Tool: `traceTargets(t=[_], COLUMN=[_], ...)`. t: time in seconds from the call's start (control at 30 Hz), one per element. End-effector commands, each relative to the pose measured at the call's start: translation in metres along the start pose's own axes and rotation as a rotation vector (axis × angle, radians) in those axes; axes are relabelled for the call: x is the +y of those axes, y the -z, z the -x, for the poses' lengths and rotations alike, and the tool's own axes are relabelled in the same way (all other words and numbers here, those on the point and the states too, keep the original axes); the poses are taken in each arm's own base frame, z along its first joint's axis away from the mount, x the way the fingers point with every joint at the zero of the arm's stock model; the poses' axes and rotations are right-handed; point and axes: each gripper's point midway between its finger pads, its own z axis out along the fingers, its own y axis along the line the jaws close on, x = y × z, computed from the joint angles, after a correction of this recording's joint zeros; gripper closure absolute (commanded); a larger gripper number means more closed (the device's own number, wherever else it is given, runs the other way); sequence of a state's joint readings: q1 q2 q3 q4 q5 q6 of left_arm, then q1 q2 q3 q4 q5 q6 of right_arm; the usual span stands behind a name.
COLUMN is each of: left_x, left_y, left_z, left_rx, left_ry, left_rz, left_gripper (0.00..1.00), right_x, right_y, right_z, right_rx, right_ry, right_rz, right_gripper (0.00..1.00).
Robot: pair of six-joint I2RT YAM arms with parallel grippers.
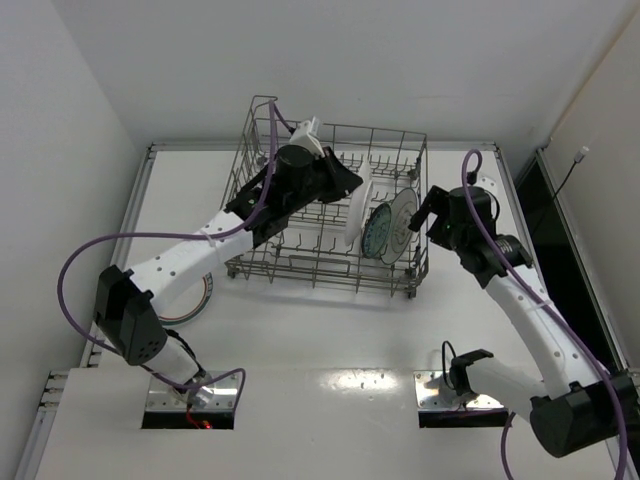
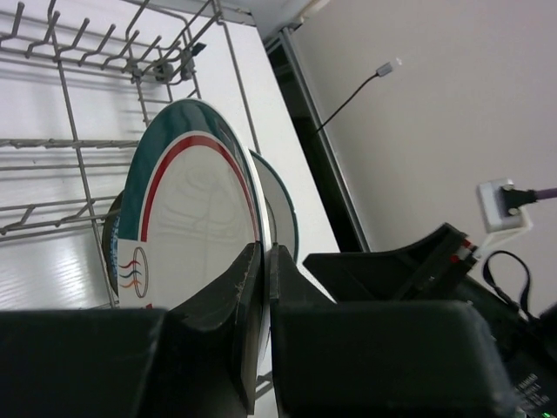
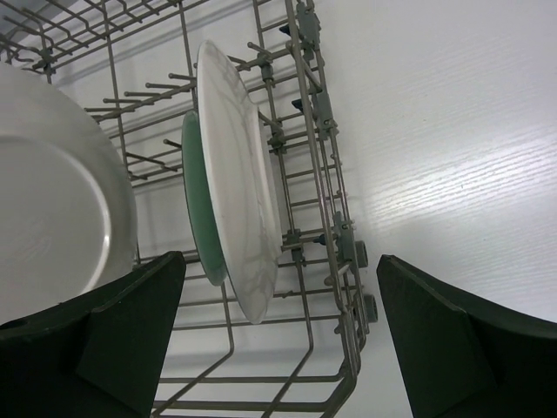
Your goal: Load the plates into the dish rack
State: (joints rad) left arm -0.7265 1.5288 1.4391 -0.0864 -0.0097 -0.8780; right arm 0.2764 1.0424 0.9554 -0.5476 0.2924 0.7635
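The left gripper moves down toward the rack's wires (image 1: 352,247) beside the teal-blue plate next and releases the white plate's rim, as that slot lies below the left gripper.
The grey wire dish rack (image 1: 262,205) stands at the table's middle back. My left gripper (image 1: 350,186) is shut on the rim of a white plate with teal-and-red rim bands (image 1: 353,218), held upright on edge inside the rack. In the left wrist view its fingers (image 2: 246,292) pinch that plate (image 2: 191,218). To its right a smaller teal-blue plate (image 1: 378,230) and a white plate (image 1: 403,220) stand in the tines. My right gripper (image 1: 428,208) is open and empty just outside the rack's right end, facing those plates (image 3: 235,192). Another banded plate (image 1: 205,296) lies on the table, partly hidden under my left arm.
The rack's right wall with small wheels (image 3: 344,244) is between my right fingers. White walls enclose the table on the left and back. A black strip (image 1: 535,215) and a cable (image 1: 570,170) run along the right edge.
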Motion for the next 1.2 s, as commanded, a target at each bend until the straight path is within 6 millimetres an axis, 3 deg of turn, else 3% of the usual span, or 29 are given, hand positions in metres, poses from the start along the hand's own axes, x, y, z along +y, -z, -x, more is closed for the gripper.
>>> traceTargets(t=[0.0,0.13,0.47,0.5,0.6,0.63,0.67,0.7,0.73,0.77,0.8,0.83,0.9,0.93,0.97,1.0,1.03,1.07,1.1,1.13,1.17], left_x=[-0.026,-0.009,0.010,0.016,0.001,-0.012,-0.023,-0.027,-0.046,-0.053,-0.050,-0.061,-0.055,-0.061,-0.050,-0.018,0.010,0.047,0.083,0.106,0.151], left_y=[-0.005,-0.018,-0.033,-0.036,-0.039,-0.037,-0.034,-0.030,-0.024,-0.020,-0.011,0.001,0.028,0.071,0.093,0.123,0.150,0.202,0.239,0.261,0.277], left_z=[0.017,0.004,-0.020,-0.029,-0.025,-0.017,-0.017,-0.016,0.002,0.006,0.016,0.033,0.068,0.097,0.111,0.144,0.149,0.165,0.171,0.165,0.144], left_rx=[-0.102,-0.094,-0.048,-0.013,0.013,0.006,0.031,0.055,0.043,0.051,0.055,0.027,-0.088,-0.180,-0.249,-0.412,-0.472,-0.598,-0.720,-0.782,-0.799], left_ry=[0.045,0.066,0.058,0.045,0.025,0.026,0.013,0.013,-0.002,-0.015,-0.012,-0.034,-0.072,-0.119,-0.112,-0.092,0.018,0.109,0.162,0.219,0.227], left_rz=[-0.066,-0.032,0.019,0.037,0.000,-0.034,-0.072,-0.074,-0.120,-0.131,-0.105,-0.120,-0.038,-0.005,0.068,0.247,0.365,0.486,0.629,0.687,0.812], left_gripper=[1.00,1.00,1.00,0.96,0.66,0.53,0.26,0.09,0.00,0.00,0.00,0.00,0.00,0.00,0.00,0.00,0.00,0.00,0.00,0.00,0.00], right_x=[0.007,0.001,-0.010,-0.009,-0.011,-0.010,-0.013,-0.013,-0.013,-0.015,-0.014,-0.014,-0.015,-0.014,-0.014,-0.014,-0.013,-0.013,-0.010,-0.011,-0.011], right_y=[0.003,0.001,-0.002,-0.003,-0.003,-0.003,-0.003,-0.001,-0.001,-0.001,0.001,0.001,0.001,0.003,0.003,0.003,0.004,0.004,0.004,0.003,0.001], right_z=[0.015,0.013,0.010,0.012,0.013,0.012,0.014,0.016,0.016,0.017,0.019,0.019,0.020,0.021,0.021,0.021,0.020,0.020,0.022,0.018,0.014], right_rx=[-0.049,-0.043,-0.020,-0.025,-0.024,-0.020,-0.024,-0.030,-0.030,-0.028,-0.037,-0.037,-0.036,-0.044,-0.044,-0.044,-0.039,-0.039,-0.041,-0.034,-0.025], right_ry=[-0.023,-0.028,-0.038,-0.044,-0.050,-0.050,-0.056,-0.053,-0.053,-0.057,-0.059,-0.059,-0.063,-0.064,-0.064,-0.064,-0.064,-0.064,-0.064,-0.063,-0.063], right_rz=[0.050,0.053,0.059,0.067,0.066,0.074,0.066,0.073,0.073,0.074,0.079,0.079,0.080,0.085,0.085,0.085,0.094,0.094,0.110,0.106,0.117], right_gripper=[0.10,0.10,0.10,0.10,0.10,0.08,0.08,0.07,0.07,0.07,0.07,0.07,0.07,0.07,0.07,0.07,0.07,0.07,0.07,0.07,0.07])
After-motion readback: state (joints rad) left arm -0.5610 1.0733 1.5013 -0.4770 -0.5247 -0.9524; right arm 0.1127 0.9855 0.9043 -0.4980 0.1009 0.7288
